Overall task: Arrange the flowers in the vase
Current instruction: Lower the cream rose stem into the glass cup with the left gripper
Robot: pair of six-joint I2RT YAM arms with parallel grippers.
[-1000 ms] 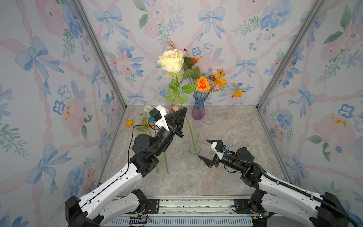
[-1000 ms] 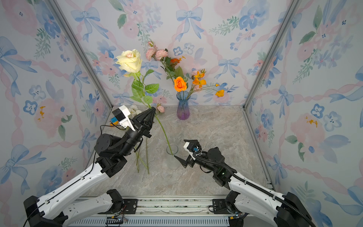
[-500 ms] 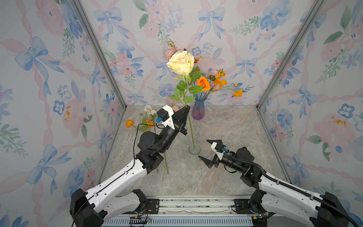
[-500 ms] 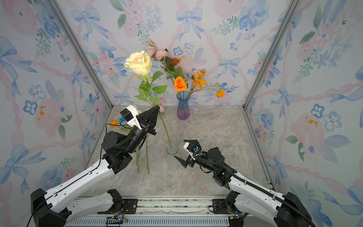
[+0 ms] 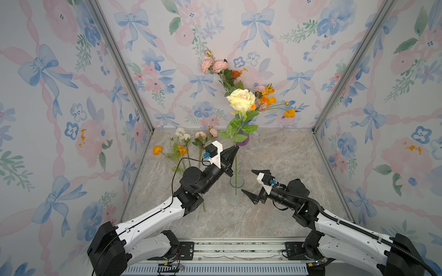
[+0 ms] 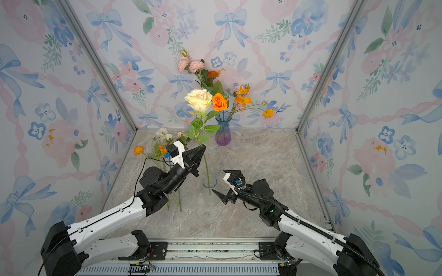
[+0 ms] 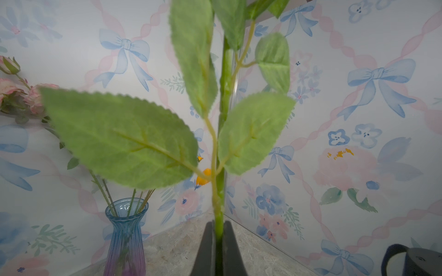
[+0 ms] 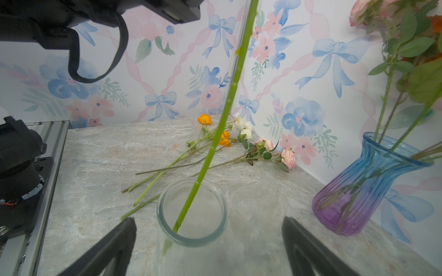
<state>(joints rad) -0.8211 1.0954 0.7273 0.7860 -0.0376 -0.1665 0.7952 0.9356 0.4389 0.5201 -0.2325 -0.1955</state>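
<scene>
The lower end of the stem already reaches inside the clear glass vase. My left gripper should move down toward the vase's open rim (image 5: 236, 182) next and let go of the stem.
A cream rose (image 5: 241, 100) (image 6: 199, 100) on a long leafy green stem stands nearly upright, and my left gripper (image 5: 236, 148) (image 6: 203, 148) (image 7: 218, 224) is shut on that stem just below the leaves. The stem's lower end (image 8: 222, 114) reaches down inside a clear glass vase (image 5: 236, 182) (image 6: 209, 182) (image 8: 191, 242) at the table's middle. My right gripper (image 5: 253, 182) (image 6: 223, 183) (image 8: 208, 219) is open right beside that vase, one finger on each side, holding nothing. A blue-to-purple vase (image 6: 223, 133) (image 7: 125, 234) (image 8: 366, 186) at the back holds pink and orange flowers.
Several loose flowers (image 5: 184, 148) (image 6: 162, 141) (image 8: 227, 141), orange, white and pink, lie on the marble table by the back left wall, stems pointing toward the left arm. Wallpapered walls close in three sides. A metal rail (image 5: 239, 248) runs along the front edge.
My left gripper has carried the cream rose to the right and lower, bringing it nearly upright; its bloom now sits in front of the blue vase's flowers. The right arm has not moved.
</scene>
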